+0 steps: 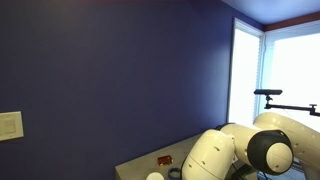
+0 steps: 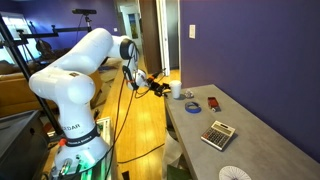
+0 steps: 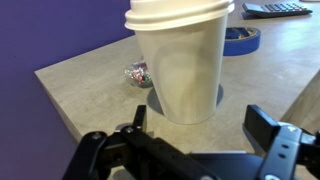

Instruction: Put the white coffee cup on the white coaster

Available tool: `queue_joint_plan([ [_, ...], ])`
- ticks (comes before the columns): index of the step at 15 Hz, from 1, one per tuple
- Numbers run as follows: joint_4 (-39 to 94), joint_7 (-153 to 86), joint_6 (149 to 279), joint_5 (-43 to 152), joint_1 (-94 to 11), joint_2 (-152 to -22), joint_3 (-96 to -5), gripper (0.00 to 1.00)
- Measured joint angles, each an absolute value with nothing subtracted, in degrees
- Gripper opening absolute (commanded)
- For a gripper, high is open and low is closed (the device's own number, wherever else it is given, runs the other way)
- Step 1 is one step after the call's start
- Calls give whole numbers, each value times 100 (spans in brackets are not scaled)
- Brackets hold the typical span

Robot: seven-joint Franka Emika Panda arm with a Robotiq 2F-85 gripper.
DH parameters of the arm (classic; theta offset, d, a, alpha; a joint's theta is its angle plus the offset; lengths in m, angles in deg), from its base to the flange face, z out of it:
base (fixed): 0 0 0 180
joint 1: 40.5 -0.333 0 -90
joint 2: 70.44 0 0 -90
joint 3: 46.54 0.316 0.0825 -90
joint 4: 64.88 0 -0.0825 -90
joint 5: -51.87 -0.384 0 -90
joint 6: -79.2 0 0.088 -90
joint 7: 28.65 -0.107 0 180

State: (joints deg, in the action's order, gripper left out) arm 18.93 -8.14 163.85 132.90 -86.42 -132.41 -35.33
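Note:
The white coffee cup (image 3: 180,60) stands just ahead of my gripper's spread fingers, still out of their reach, so next my gripper will advance straight around the cup's lower body (image 3: 188,104) and close.
The white coffee cup (image 3: 180,60) is a tapered white cup with a lid. It stands upright on the table near its corner. It also shows in an exterior view (image 2: 176,90). My gripper (image 3: 200,125) is open and empty, with its two fingers spread just in front of the cup's base and not touching it. In an exterior view the gripper (image 2: 160,84) hangs at the table's far end beside the cup. The white coaster (image 2: 233,173) lies flat at the near end of the table, far from the cup.
A roll of blue tape (image 3: 242,40) and a calculator (image 3: 278,9) lie behind the cup, and a small wrapped sweet (image 3: 138,73) lies beside it. The table edge (image 3: 60,85) is close. A red object (image 2: 213,102) lies near the purple wall. The robot base (image 2: 75,130) stands beside the table.

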Motion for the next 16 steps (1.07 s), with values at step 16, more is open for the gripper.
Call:
queue_joint_plan([
  [16, 1892, -257, 16463, 13588, -8382, -13324, -3564, 100],
])
